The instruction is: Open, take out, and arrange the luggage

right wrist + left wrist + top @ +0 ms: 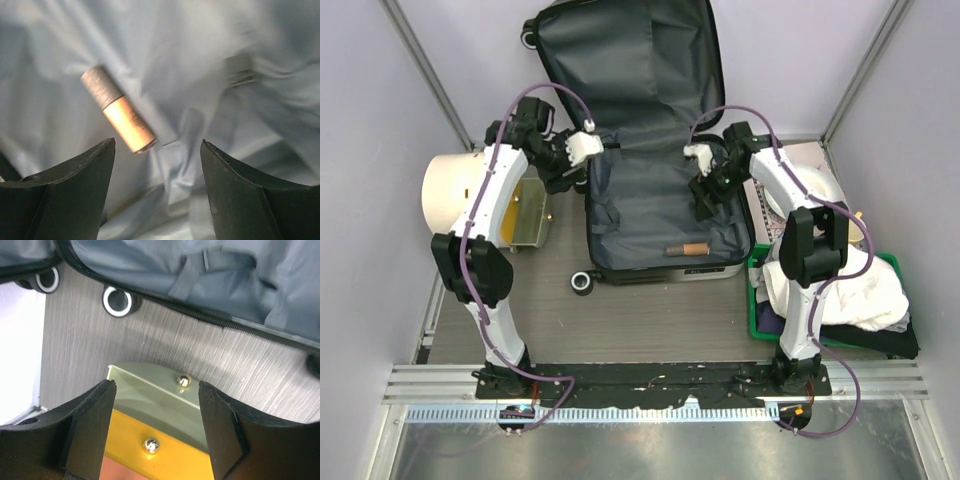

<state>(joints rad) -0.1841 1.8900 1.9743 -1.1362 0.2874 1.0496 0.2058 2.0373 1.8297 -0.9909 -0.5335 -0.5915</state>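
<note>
The tube's orange body (697, 249) (130, 124) is at an angle, below and back. My right gripper will move down and back next and turn its fingers to close across the tube.
The luggage (660, 215) lies open on the table, its lid (630, 65) standing up at the back and its dark grey lining showing. A small orange tube with a grey cap (685, 249) lies in the base near the front edge. My right gripper (704, 198) hangs open and empty over the base lining; in the right wrist view (157, 145) the tube (118, 110) lies just ahead of the jaws. My left gripper (561, 176) is open and empty beside the luggage's left edge. In the left wrist view (157, 387) it hovers over the drawer unit (150, 440).
A cream rounded drawer unit stands at the left, with its olive drawer (525, 215) pulled out. A green tray (757, 300) with white cloth (840, 285) sits at the right, behind it a white plate (817, 185). Luggage wheels (119, 301) rest on the table.
</note>
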